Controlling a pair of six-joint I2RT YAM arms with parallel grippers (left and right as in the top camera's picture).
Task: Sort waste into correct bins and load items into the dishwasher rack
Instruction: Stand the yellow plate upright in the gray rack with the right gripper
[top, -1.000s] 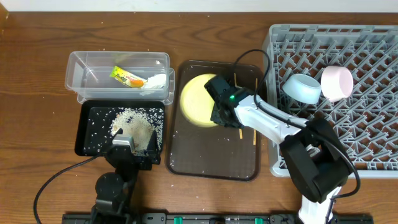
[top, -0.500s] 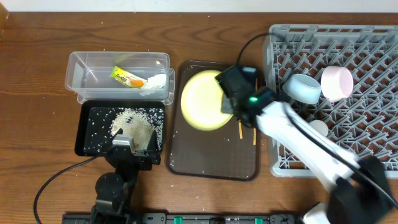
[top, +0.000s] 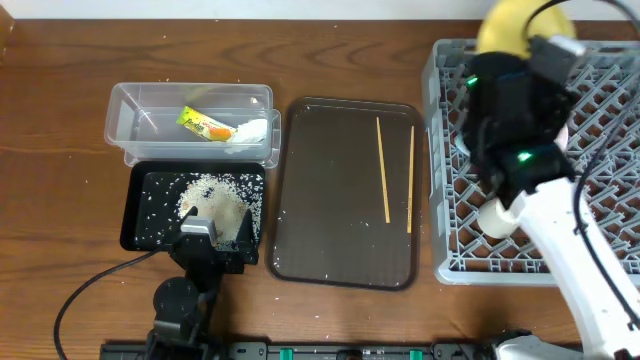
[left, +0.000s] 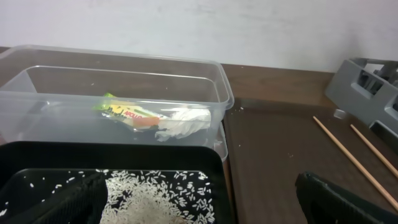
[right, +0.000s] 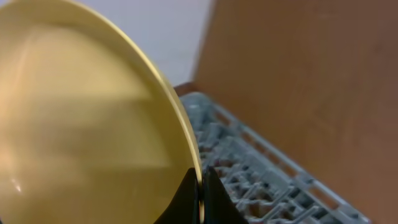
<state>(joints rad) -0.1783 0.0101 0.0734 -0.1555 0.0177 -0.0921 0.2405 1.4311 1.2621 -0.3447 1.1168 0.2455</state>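
Observation:
Next my right gripper should lower the yellow plate on edge into the rack's far corner by the brown tray and release it, since the white cup takes the near part of the rack.
My right gripper is raised above the grey dishwasher rack and is shut on the rim of the yellow plate. The wrist view shows its fingers pinching the plate on edge over the rack. Two chopsticks lie on the brown tray. A white cup sits in the rack; my arm hides the bowls. The wrapper and tissue lie in the clear tub. Rice lies in the black tray. My left gripper is open and empty.
In the left wrist view my open fingers hang over the rice, with the tub, the wrapper and the tissue behind. A few rice grains are scattered on the brown tray and the table.
My right gripper lifted the yellow plate off the brown tray and carried it up and right, over the rack. The chopsticks are now uncovered. The left arm has not moved.

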